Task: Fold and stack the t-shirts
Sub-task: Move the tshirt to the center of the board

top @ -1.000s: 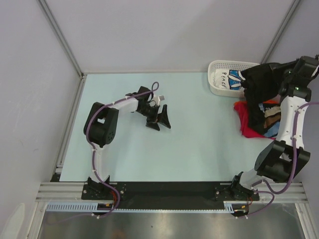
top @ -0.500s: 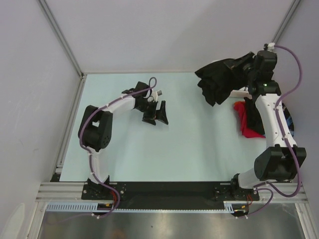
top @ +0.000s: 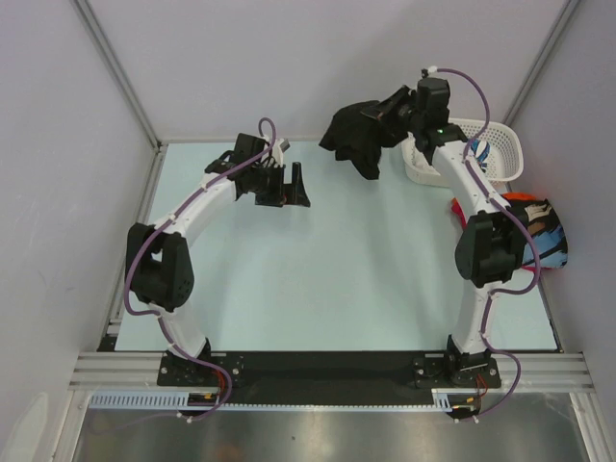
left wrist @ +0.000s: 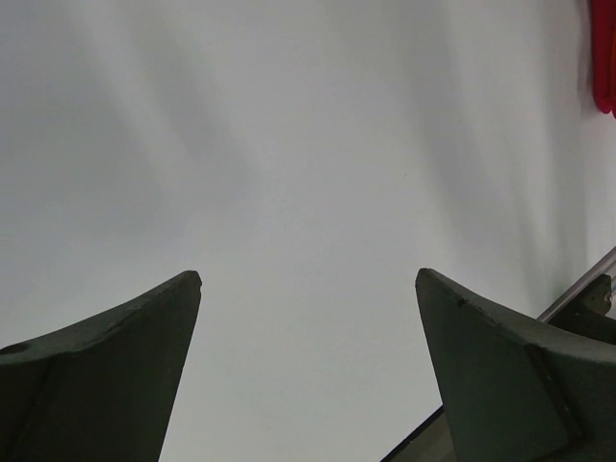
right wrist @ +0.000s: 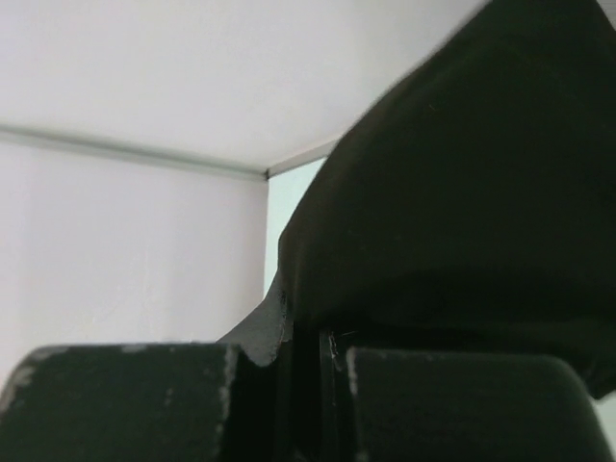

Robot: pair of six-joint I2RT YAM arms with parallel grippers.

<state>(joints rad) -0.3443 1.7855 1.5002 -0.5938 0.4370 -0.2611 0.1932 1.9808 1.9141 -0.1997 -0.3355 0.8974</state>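
Observation:
My right gripper has the black t-shirt at the table's far edge. I will next bring it back and down onto the table's empty middle beside the basket.
My right gripper [top: 393, 113] is shut on a black t-shirt [top: 356, 140] and holds it bunched in the air over the table's far edge. In the right wrist view the black cloth [right wrist: 462, 212] fills the right side and runs down between the closed fingers of the gripper [right wrist: 318, 361]. My left gripper [top: 284, 191] is open and empty over the far left of the table; its view shows two spread fingers [left wrist: 115, 366] over bare table. A black printed t-shirt [top: 541, 236] lies at the right edge with a sliver of the red one [top: 458, 204] beside it.
A white lattice basket [top: 508, 159] stands at the far right with white and blue cloth [top: 481, 152] inside. A metal frame post [top: 115, 72] runs along the far left. A red patch [left wrist: 605, 58] shows at the top right of the left wrist view.
My right arm has swung left and away, carrying the black t-shirt from the right-hand pile to the far middle and uncovering the basket. My left gripper has moved toward the far edge.

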